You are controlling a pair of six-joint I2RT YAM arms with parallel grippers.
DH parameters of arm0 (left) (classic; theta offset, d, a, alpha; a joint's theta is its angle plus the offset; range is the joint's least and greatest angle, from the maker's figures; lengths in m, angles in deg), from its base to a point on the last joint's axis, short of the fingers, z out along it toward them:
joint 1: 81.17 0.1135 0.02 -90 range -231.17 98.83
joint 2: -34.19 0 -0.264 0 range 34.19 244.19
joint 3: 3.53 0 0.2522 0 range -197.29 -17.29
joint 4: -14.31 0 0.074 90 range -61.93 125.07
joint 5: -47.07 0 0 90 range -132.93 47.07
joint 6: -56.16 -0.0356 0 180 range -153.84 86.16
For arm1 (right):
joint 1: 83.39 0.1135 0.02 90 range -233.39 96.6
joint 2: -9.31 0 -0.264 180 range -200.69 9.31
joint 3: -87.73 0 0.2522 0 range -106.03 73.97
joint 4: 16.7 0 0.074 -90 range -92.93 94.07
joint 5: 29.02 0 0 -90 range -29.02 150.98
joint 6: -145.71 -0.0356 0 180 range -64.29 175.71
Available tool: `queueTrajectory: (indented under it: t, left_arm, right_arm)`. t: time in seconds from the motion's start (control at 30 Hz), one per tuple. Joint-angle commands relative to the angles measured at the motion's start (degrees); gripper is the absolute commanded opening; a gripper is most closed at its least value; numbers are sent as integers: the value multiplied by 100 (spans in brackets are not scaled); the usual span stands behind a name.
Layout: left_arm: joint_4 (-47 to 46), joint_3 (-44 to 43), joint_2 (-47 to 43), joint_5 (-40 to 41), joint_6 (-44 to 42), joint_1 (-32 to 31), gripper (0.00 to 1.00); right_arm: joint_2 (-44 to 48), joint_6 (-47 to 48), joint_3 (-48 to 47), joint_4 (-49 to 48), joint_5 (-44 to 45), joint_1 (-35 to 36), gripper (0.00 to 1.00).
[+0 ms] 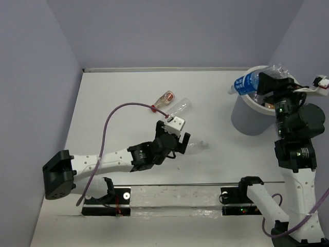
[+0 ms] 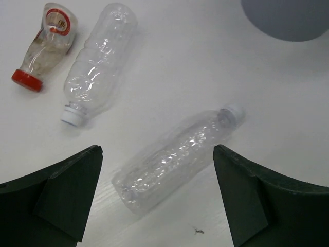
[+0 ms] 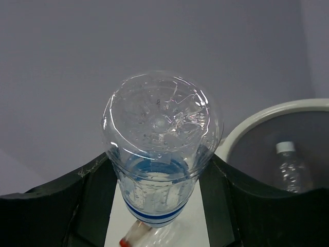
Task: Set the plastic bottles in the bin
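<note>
My right gripper tilts down and swings the clear bottle with the blue label over the bin's opening next, to release it inside.
My left gripper (image 1: pixel 180 144) (image 2: pixel 157 150) hangs open over a plain clear bottle (image 2: pixel 175 159) (image 1: pixel 198 145) that lies on the table between its fingers, untouched. Further back lie a second clear bottle (image 2: pixel 97 67) (image 1: pixel 181 106) and a tiny red-capped bottle (image 2: pixel 46 46) (image 1: pixel 167 97). My right gripper (image 1: pixel 268 82) (image 3: pixel 160 159) is shut on a clear bottle with a blue label (image 3: pixel 159 134) (image 1: pixel 245 82), held in the air at the left rim of the bin (image 1: pixel 247 121) (image 3: pixel 267 116). Another white-capped bottle (image 3: pixel 288 172) lies inside the bin.
The bin's grey wall (image 2: pixel 293 18) shows at the far right of the left wrist view. A purple cable (image 1: pixel 110 123) loops from the left arm over the table. Grey walls close off the back and both sides.
</note>
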Motion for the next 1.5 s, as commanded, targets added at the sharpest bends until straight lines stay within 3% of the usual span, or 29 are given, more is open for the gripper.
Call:
queueTrajectory:
  t: [0.0, 0.13, 0.37, 0.5, 0.53, 0.57, 0.6, 0.67, 0.7, 0.8, 1.0, 1.03, 1.1, 1.13, 1.33, 1.47]
  left_arm:
    - [59, 50, 476, -261, -323, 490, 99]
    - [-274, -11, 951, -507, -744, 649, 99]
    - [-363, -187, 1356, -973, -1079, 736, 99]
    - [-380, -222, 1541, -1290, -1167, 772, 99]
    - [-346, -240, 1593, -1290, -1176, 789, 99]
    - [-319, -266, 1733, -1308, -1185, 833, 99]
    - [-302, -301, 1795, -1343, -1220, 851, 99]
    - [-240, -328, 1927, -1536, -1246, 868, 99]
    - [-240, -310, 1954, -1615, -1255, 869, 99]
    - [-240, -231, 2050, -1887, -1273, 877, 99]
    - [-55, -372, 2385, -2037, -1159, 877, 99]
    - [-55, -380, 2402, -2046, -1150, 877, 96]
    - [-90, -354, 2385, -2038, -1088, 877, 89]
    - [-108, -302, 2359, -2037, -1062, 869, 79]
    - [-608, 129, 1823, -2082, -737, 860, 59]
    - [-951, 235, 1235, -2081, -473, 869, 57]
  right_arm:
    - [-313, 767, -13, -209, 2626, -41, 12]
    - [-647, 1295, 251, -711, 3794, -41, 12]
    - [-990, 1805, 339, -904, 4157, -41, 12]
    - [-1235, 1946, 331, -1037, 4246, -41, 21]
    - [-1289, 1963, 313, -1037, 4220, -41, 28]
    - [-1350, 2077, 252, -1028, 4167, -41, 42]
    - [-1412, 2095, 191, -976, 4140, -41, 70]
    - [-1465, 1999, 15, -659, 4053, -41, 84]
    - [-1404, 1981, -3, -641, 3974, -41, 85]
    - [-1115, 1702, -38, -440, 3395, -41, 89]
    - [-719, 621, 128, 141, 1156, -41, 91]
    - [-674, 454, 233, 158, 317, -41, 91]
    - [-595, 128, 663, 167, -523, -41, 91]
    - [-456, 31, 821, 167, -1040, 141, 91]
    - [248, -698, 2367, -253, -1834, 1038, 93]
    - [49, -1235, 3283, -1185, -2012, 1935, 95]
